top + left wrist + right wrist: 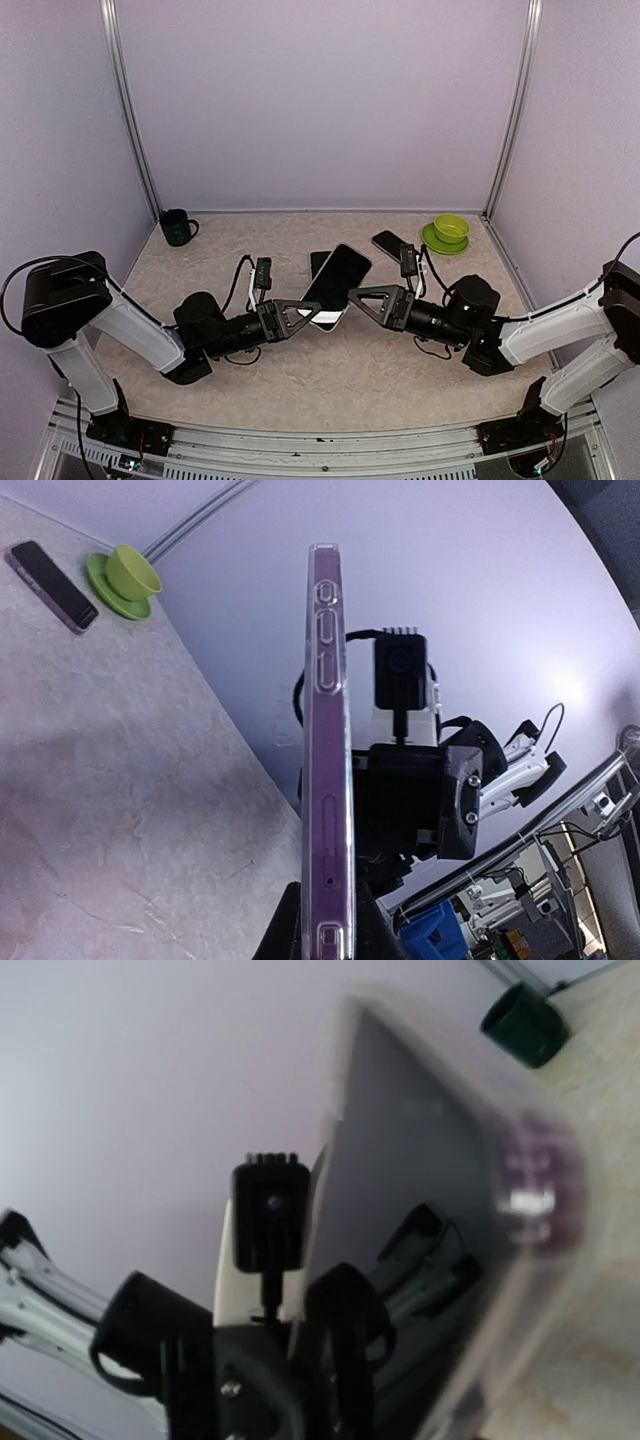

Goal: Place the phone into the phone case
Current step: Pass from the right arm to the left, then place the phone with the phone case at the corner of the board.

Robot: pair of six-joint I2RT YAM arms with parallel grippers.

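Note:
I need to carry the phone outward and down with my left gripper and let it go on the bare tabletop [238, 247] beside the green mug.
A phone [336, 283] with a dark screen is held tilted above the middle of the table. In the left wrist view it shows edge-on [327, 780], purple, with a clear case around its edge and buttons. My left gripper [308, 312] is shut on its lower end, with the fingers [280, 932] on either side. My right gripper [354, 295] touches the phone's right edge; its jaws show in the top view. In the right wrist view the phone [430, 1220] is close and blurred.
A second dark phone [390, 243] lies at the back right beside a green cup on a saucer [450, 232]. A dark green mug [178, 228] stands at the back left. A dark flat thing [317, 262] lies partly hidden behind the held phone.

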